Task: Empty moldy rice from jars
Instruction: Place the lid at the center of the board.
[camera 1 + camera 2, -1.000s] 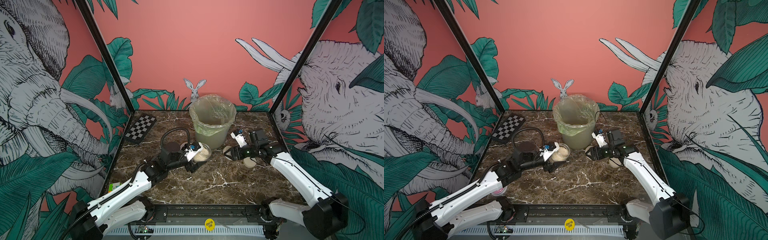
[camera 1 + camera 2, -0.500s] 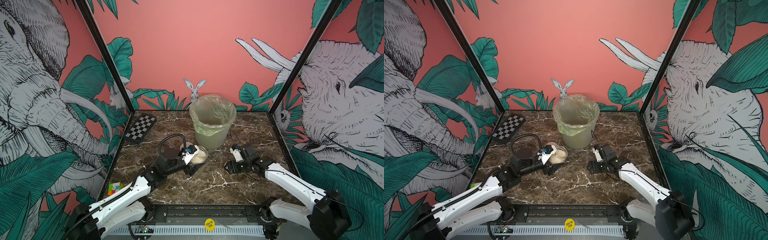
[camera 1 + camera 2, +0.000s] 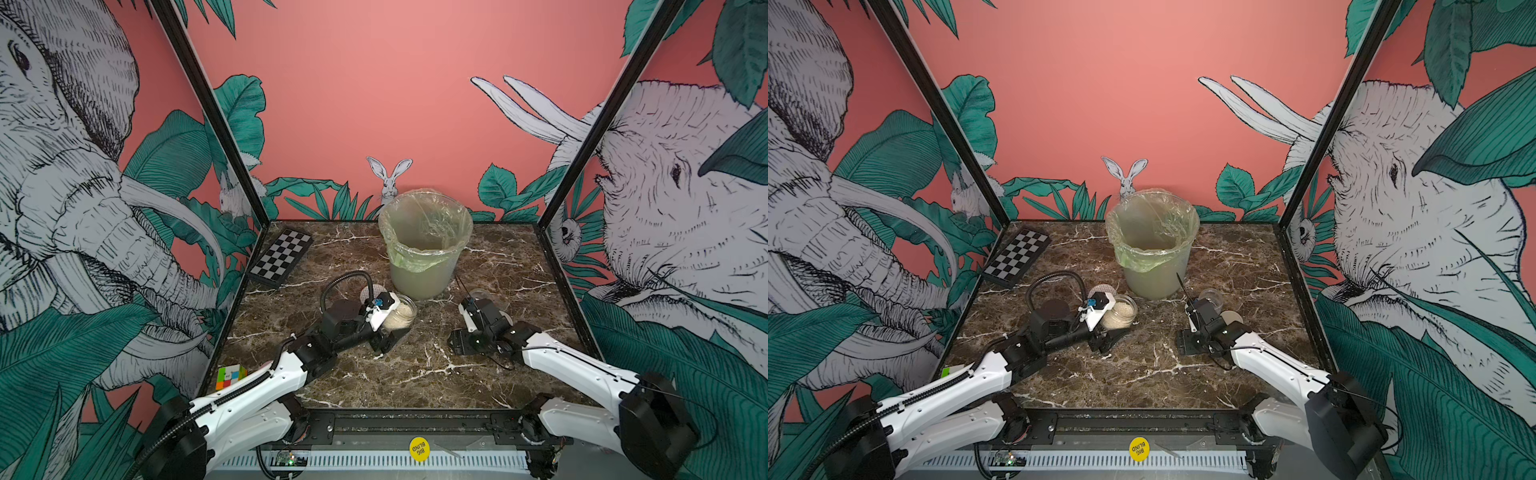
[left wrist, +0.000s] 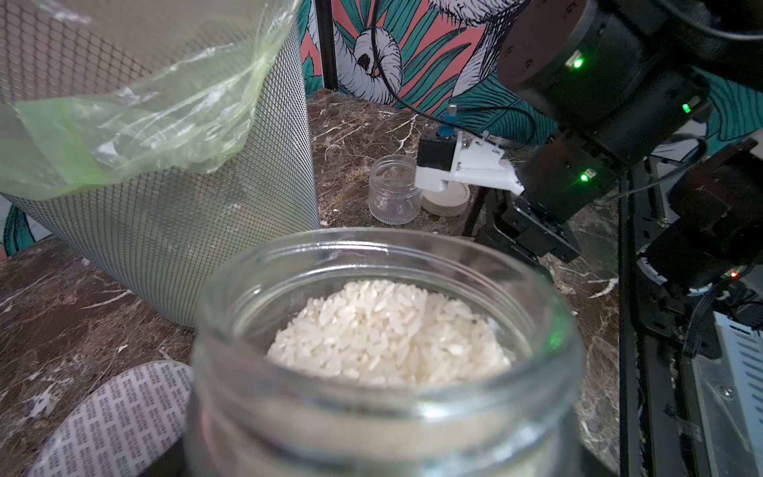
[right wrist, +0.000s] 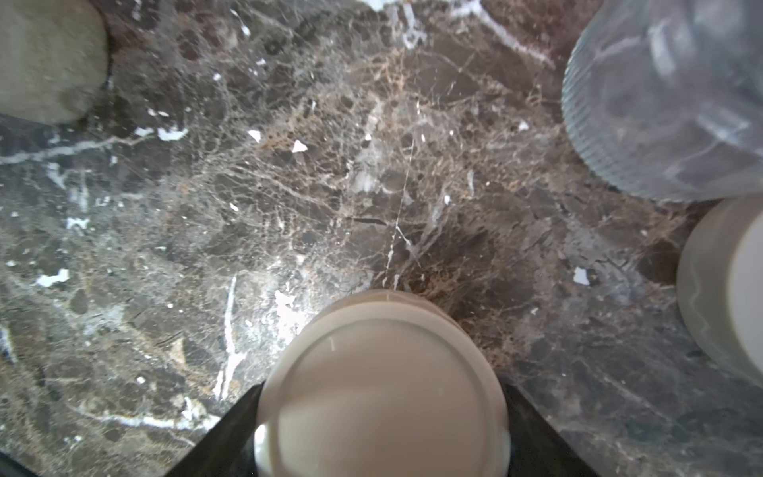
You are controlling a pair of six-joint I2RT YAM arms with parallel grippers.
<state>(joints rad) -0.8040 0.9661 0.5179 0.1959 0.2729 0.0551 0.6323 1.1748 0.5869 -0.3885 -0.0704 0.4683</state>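
The round beige lid comes down with my right gripper to the bare patch of tabletop just below the gripper next, for release clear of the ribbed jar.
My left gripper is shut on a clear open jar of off-white rice, held close in front of the bin; the jar hides its fingers in the left wrist view. The jar's white dotted lid lies on the table beside it. Right of centre, my right gripper points down, and its black fingers are shut on a round beige lid. What lies under that lid is hidden. An empty ribbed jar and a loose beige lid stand behind the right gripper.
The mesh bin with a green-tinted bag stands at back centre. A folded chessboard lies at the back left. A colour cube sits on the table at the front left. The two arms lie along the front left and front right.
My right gripper has moved down and a little toward the front, carrying the beige lid. The left gripper and its rice jar have barely shifted.
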